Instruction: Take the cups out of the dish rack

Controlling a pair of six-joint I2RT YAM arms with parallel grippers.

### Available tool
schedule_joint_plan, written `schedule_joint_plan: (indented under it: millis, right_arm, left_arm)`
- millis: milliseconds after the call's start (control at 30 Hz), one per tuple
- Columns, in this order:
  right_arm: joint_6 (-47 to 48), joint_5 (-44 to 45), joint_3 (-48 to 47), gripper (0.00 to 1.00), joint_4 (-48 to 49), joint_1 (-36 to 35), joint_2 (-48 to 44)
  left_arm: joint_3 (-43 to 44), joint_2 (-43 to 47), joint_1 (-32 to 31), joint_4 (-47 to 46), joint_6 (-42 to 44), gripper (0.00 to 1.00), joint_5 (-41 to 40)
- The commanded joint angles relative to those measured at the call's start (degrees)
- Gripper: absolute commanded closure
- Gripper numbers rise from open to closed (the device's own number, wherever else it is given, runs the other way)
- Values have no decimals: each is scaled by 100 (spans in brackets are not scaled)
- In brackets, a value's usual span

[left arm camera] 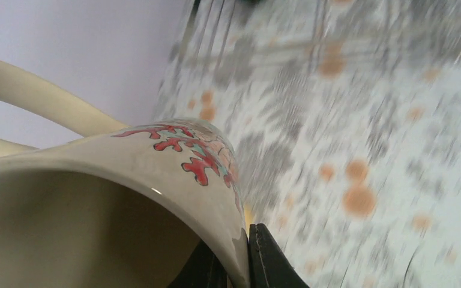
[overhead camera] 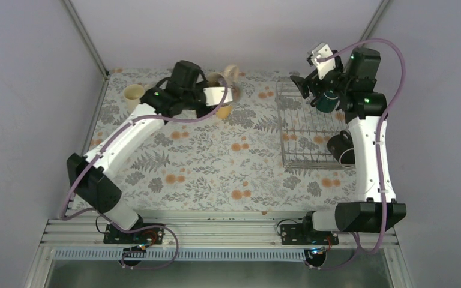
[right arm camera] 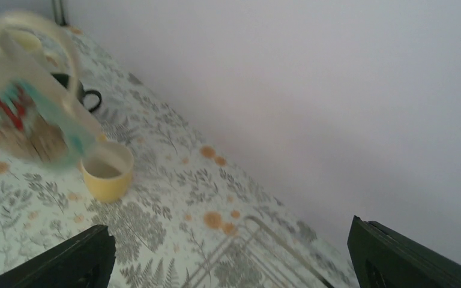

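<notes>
The left gripper will next move back and down toward the near side of the standing cream cup.
My left gripper is shut on the rim of a cream mug with a red coral pattern, held above the table at the back centre. One finger sits outside the wall, the other inside. A yellow cup stands just below it. My right gripper is open and holds nothing, above the far end of the wire dish rack. A dark teal cup sits in the rack under that arm. A black mug lies at the rack's right side.
A cream cup stands at the back left of the flowered tablecloth. In the right wrist view a dark mug stands on the table beyond the yellow cup. Grey walls close in the back and both sides.
</notes>
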State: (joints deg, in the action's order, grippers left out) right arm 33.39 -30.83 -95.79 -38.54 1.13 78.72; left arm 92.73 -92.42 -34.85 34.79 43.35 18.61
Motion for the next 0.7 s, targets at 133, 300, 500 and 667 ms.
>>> schedule_joint_plan:
  millis: [133,300,500,667]
  right_arm:
    - [434,429,325,0,-429,-33,-127]
    - [626,507,608,0,-551,-40,-122]
    - [482,653,1231,0,-306,-25,-181]
    - [239,581,2291,0,678,-16,-708]
  left_arm:
    - [-90,964,1317,1971,2455,98,-1545]
    - [-99,1225,2233,3176,3066,98,-1624]
    - [-879,1583,3258,3205,3758,98,-1532]
    - [-1221,1508,3818,3158,3956,98,-1291]
